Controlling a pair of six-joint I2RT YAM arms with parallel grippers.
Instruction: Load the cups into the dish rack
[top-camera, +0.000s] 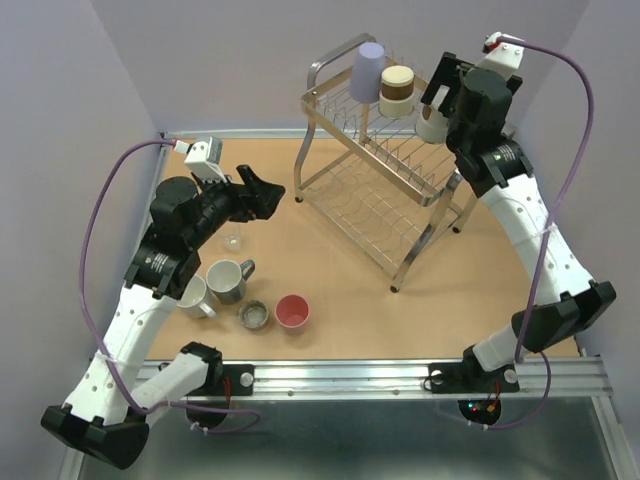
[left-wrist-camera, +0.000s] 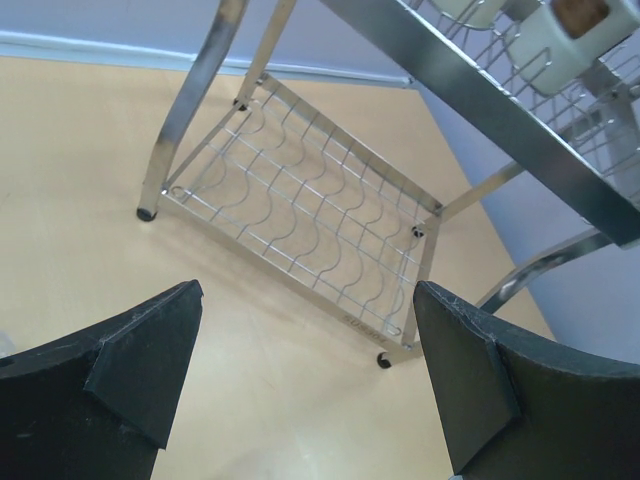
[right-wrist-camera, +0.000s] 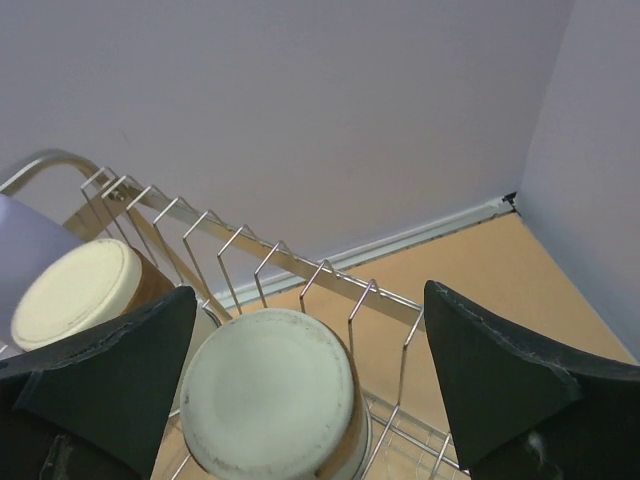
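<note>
My left gripper tips downward next and descends onto the unracked clear glass's rim, below the gripper and to its left in the top view.
The chrome dish rack (top-camera: 385, 195) stands at the back middle of the table. On its top tier, upside down, are a lavender cup (top-camera: 366, 72), a cream-and-brown cup (top-camera: 397, 90) and a cream cup (top-camera: 432, 126). My right gripper (top-camera: 437, 100) is open just above the cream cup (right-wrist-camera: 270, 405), a jaw on each side and not closed on it. My left gripper (top-camera: 265, 186) is open and empty, above the table left of the rack; its wrist view shows the lower tier (left-wrist-camera: 300, 215). On the table stand a grey mug (top-camera: 229, 281), a white mug (top-camera: 196, 297), a metal cup (top-camera: 254, 315) and a pink cup (top-camera: 292, 311).
A small clear glass (top-camera: 233, 241) stands under the left arm. The rack's looped handle (top-camera: 335, 60) faces the back wall. Lavender walls close in the table at the back and sides. The rack's legs (top-camera: 410, 262) reach toward the table's middle.
</note>
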